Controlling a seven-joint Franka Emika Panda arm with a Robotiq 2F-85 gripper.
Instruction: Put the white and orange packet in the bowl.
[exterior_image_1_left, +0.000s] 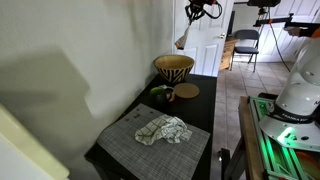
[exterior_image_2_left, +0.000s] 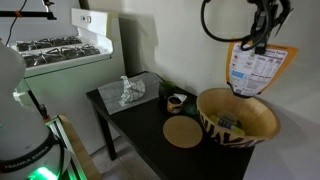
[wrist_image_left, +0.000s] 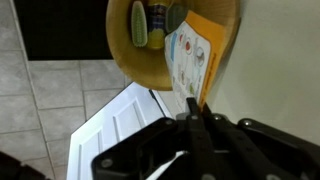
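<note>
I will move my gripper down toward the inside of the wooden bowl (exterior_image_2_left: 228, 115) next, and then release the packet (exterior_image_2_left: 252, 68). The packet's hanging bottom edge is still above the bowl's rim.
My gripper (exterior_image_2_left: 260, 42) is shut on the top edge of the white and orange packet (exterior_image_2_left: 252, 68), which hangs down from it above the bowl. The wooden bowl with a zigzag pattern (exterior_image_2_left: 262, 130) stands at the end of the dark table; it shows in both exterior views (exterior_image_1_left: 173, 68). In the wrist view the packet (wrist_image_left: 190, 60) dangles from my fingers (wrist_image_left: 192, 105) over the bowl (wrist_image_left: 125, 62), which holds a yellow-green item and a small bottle. In an exterior view the gripper (exterior_image_1_left: 196, 12) is high above the bowl with the packet (exterior_image_1_left: 181, 40) hanging below.
A round cork coaster (exterior_image_2_left: 183, 133) and a dark cup (exterior_image_2_left: 166, 89) sit beside the bowl. A crumpled cloth (exterior_image_1_left: 163, 129) lies on a grey placemat (exterior_image_1_left: 125, 150). A wall runs along the table. A stove (exterior_image_2_left: 50, 48) stands beyond it.
</note>
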